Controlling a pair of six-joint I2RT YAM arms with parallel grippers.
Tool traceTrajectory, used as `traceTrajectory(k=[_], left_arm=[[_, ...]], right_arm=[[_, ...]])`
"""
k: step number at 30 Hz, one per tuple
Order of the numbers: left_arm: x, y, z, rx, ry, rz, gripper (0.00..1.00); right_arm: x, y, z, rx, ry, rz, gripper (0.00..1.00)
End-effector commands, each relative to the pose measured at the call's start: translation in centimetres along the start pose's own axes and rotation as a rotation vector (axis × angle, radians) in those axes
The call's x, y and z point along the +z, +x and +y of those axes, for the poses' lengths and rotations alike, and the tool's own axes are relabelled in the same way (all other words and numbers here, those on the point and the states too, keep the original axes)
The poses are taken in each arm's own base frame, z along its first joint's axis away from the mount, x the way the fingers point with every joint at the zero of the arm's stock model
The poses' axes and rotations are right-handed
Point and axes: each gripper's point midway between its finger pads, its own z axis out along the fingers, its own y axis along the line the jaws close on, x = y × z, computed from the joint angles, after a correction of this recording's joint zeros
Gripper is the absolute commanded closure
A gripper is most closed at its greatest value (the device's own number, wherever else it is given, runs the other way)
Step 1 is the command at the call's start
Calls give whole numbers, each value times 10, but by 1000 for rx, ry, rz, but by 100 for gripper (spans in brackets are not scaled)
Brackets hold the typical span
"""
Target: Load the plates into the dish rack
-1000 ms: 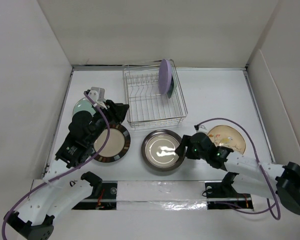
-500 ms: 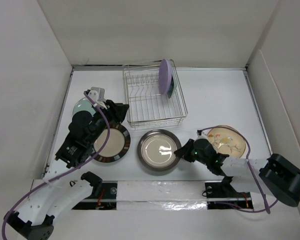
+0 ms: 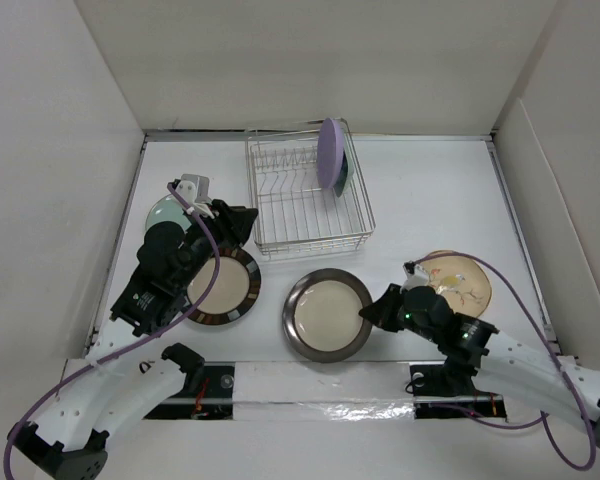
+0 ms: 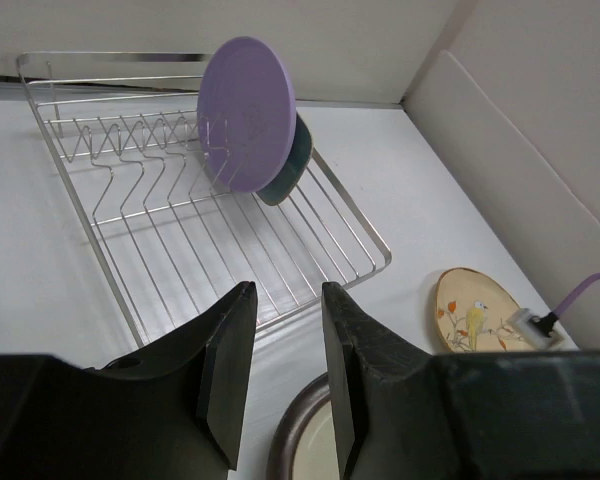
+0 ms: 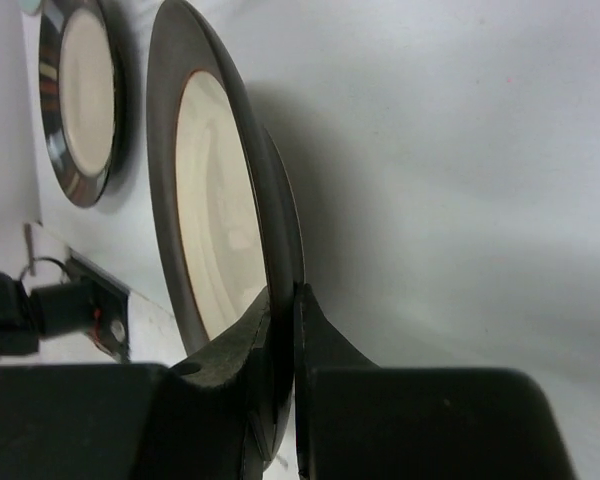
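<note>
My right gripper should lift the plate outward, turn it upright and lower it into free rack slots beside the lavender plate (image 3: 330, 155), then let go of it there.
The wire dish rack (image 3: 298, 205) stands at the back centre. A lavender plate (image 3: 330, 155) stands upright on its right side, with a dark teal dish (image 4: 285, 172) behind it. My right gripper (image 3: 372, 313) is shut on the right rim of a dark brown plate (image 3: 326, 315) with a cream inside; in the right wrist view its fingertips (image 5: 283, 292) pinch that rim (image 5: 280, 230). My left gripper (image 4: 285, 300) hangs open and empty in front of the rack, above a brown-rimmed cream plate (image 3: 225, 290). A tan floral plate (image 3: 462, 280) lies at the right.
A small pale green plate (image 3: 163, 211) lies at the left behind my left arm. White walls close in the table on the left, back and right. A purple cable (image 3: 500, 270) loops over the floral plate.
My right gripper has shut on the dark brown plate's right rim. The plate slid a little left, then back right and nearer. The left arm has not moved.
</note>
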Motion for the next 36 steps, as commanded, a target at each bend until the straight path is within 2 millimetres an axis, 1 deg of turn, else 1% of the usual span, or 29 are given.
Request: traceTrajectory(k=[1, 3, 4, 7, 8, 9, 10, 12, 13, 14, 15, 16, 17, 18, 19, 20, 21, 22, 23, 24, 25, 27, 28, 29, 30, 31, 33, 34, 36], left_arm=[[-1, -15, 0, 10, -11, -54, 70], [-1, -15, 1, 12, -16, -56, 70], [0, -15, 2, 10, -23, -54, 70], [1, -16, 2, 13, -25, -54, 70], [-1, -18, 1, 13, -24, -60, 70], [-2, -19, 2, 13, -30, -65, 70], [-2, -20, 3, 12, -31, -70, 70], [-4, -21, 3, 13, -35, -77, 69], [-4, -21, 3, 13, -31, -79, 69], [-4, -21, 2, 13, -29, -76, 69], [-5, -21, 2, 15, -28, -75, 69], [-6, -21, 1, 15, -24, -77, 68], [-6, -21, 2, 15, -23, -78, 68], [-7, -22, 1, 15, -22, -81, 68], [-7, -21, 1, 13, -23, -80, 67], [-7, -21, 1, 15, -22, -81, 67], [-7, -21, 0, 15, -16, -79, 67], [-7, -21, 0, 13, -13, -79, 67], [-8, -22, -1, 12, -9, -81, 67], [-8, -21, -1, 13, -7, -80, 67], [-8, -21, -2, 13, -6, -80, 67], [-8, -21, -2, 10, -4, -80, 67], [-8, -21, -2, 12, -3, -80, 67], [-8, -21, -3, 12, -1, -79, 67], [-8, -21, -3, 12, 1, -80, 67], [-8, -21, -3, 12, 2, -80, 67], [-9, -21, -3, 12, 3, -81, 67], [-9, -21, -3, 11, 4, -79, 67], [-8, -21, -4, 11, 9, -79, 67]], right_arm=[[-50, -59, 92, -87, -220, -135, 100], [-66, -71, 113, -158, -256, -148, 100], [-83, -88, 140, -168, -307, -184, 100], [-89, -112, 165, -250, -295, -239, 100], [-104, -133, 188, -260, -325, -295, 100], [-105, -145, 195, -312, -305, -335, 100], [-93, -157, 198, -340, -253, -356, 100], [-103, -199, 226, -414, -246, -470, 100], [-81, -211, 223, -440, -165, -475, 100], [-76, -225, 229, -460, -141, -496, 100], [-86, -258, 246, -485, -133, -576, 100], [-81, -273, 249, -493, -108, -599, 100], [-55, -282, 249, -511, -66, -579, 100], [-65, -304, 268, -533, -76, -631, 100], [-62, -323, 265, -533, -17, -672, 100], [-37, -332, 260, -549, 36, -653, 100], [-30, -342, 260, -571, 65, -651, 100], [-42, -366, 276, -563, 58, -712, 100], [-37, -373, 280, -572, 75, -718, 100], [-10, -375, 271, -607, 135, -680, 100], [-22, -396, 281, -599, 155, -745, 100], [-13, -407, 279, -615, 218, -752, 100], [5, -415, 269, -631, 272, -741, 100], [-4, -427, 282, -625, 266, -785, 100], [-2, -431, 279, -632, 304, -790, 100], [16, -436, 265, -650, 389, -784, 100], [13, -444, 273, -658, 416, -810, 100], [32, -441, 266, -677, 461, -791, 100], [33, -443, 270, -680, 483, -810, 100]])
